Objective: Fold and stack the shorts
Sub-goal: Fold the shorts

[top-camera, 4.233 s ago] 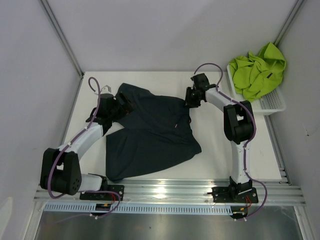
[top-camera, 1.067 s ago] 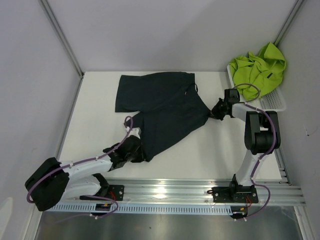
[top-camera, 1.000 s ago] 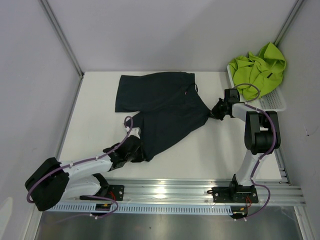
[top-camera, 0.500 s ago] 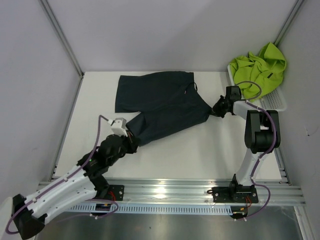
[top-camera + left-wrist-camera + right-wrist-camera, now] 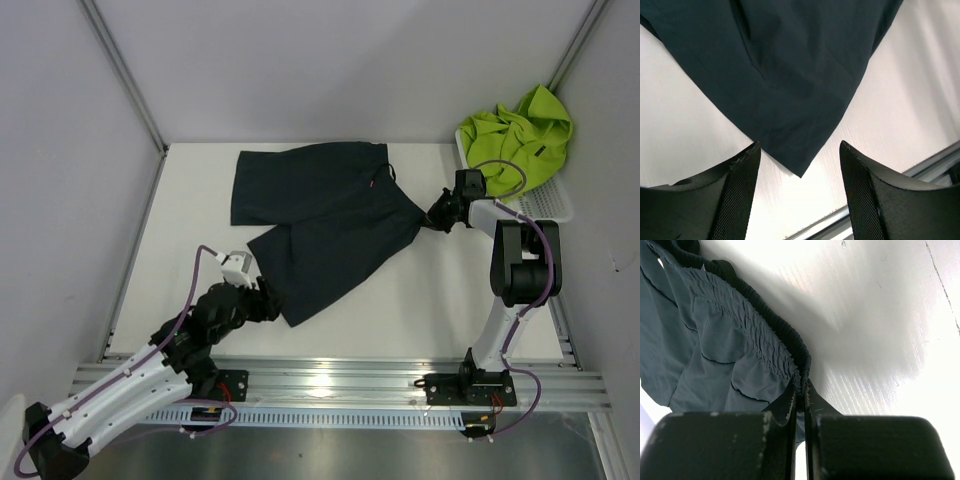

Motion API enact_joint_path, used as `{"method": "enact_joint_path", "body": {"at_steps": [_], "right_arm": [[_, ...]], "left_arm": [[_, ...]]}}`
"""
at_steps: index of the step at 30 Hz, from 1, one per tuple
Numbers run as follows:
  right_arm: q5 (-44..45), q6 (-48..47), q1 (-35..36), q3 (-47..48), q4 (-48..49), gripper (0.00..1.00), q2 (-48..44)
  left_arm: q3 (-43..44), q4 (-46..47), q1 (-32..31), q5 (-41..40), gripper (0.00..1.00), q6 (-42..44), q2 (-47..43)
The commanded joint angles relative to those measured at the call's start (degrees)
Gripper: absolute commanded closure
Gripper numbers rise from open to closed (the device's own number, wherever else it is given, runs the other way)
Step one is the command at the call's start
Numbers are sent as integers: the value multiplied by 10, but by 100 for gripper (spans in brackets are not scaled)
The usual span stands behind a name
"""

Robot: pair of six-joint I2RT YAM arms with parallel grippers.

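Note:
The near leg's hem corner points between my left gripper's open fingers. Next, that gripper needs to go down and to the right in the top view to pinch it.
The dark navy shorts [image 5: 320, 220] lie spread on the white table, waistband to the right, one leg at the back left, the other pointing to the front. My left gripper [image 5: 268, 305] is open and empty, just left of the near leg's corner [image 5: 801, 172]. My right gripper [image 5: 437, 217] is shut on the waistband [image 5: 790, 340] at the shorts' right end. The lime green shorts [image 5: 515, 140] lie crumpled in the white basket at the back right.
The white mesh basket [image 5: 545, 205] stands at the right edge of the table. A metal rail [image 5: 340, 385] runs along the front edge; it shows in the left wrist view [image 5: 935, 160]. Grey walls close in left, back and right.
My left gripper has let go of the near leg and drawn back toward the front. The leg now lies flat on the table. My right gripper stays shut on the waistband.

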Motion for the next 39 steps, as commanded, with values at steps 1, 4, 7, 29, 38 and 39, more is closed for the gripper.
{"method": "enact_joint_path", "body": {"at_steps": [1, 4, 7, 29, 38, 39], "right_arm": [[11, 6, -12, 20, -17, 100, 11], [13, 4, -12, 23, -21, 100, 8], [16, 2, -12, 24, -26, 100, 9], [15, -11, -12, 45, -49, 100, 9], [23, -26, -13, 57, -83, 100, -3], [24, -28, -13, 60, -88, 100, -5]], "left_arm": [[-22, 14, -4, 34, 33, -16, -28], [-40, 23, -4, 59, 33, -26, -25], [-56, 48, -9, 83, 33, -36, -14], [39, 112, -113, 8, 35, 62, 305], [89, 90, -139, -20, 58, 59, 434], [94, 90, -140, -21, 66, 59, 442]]}}
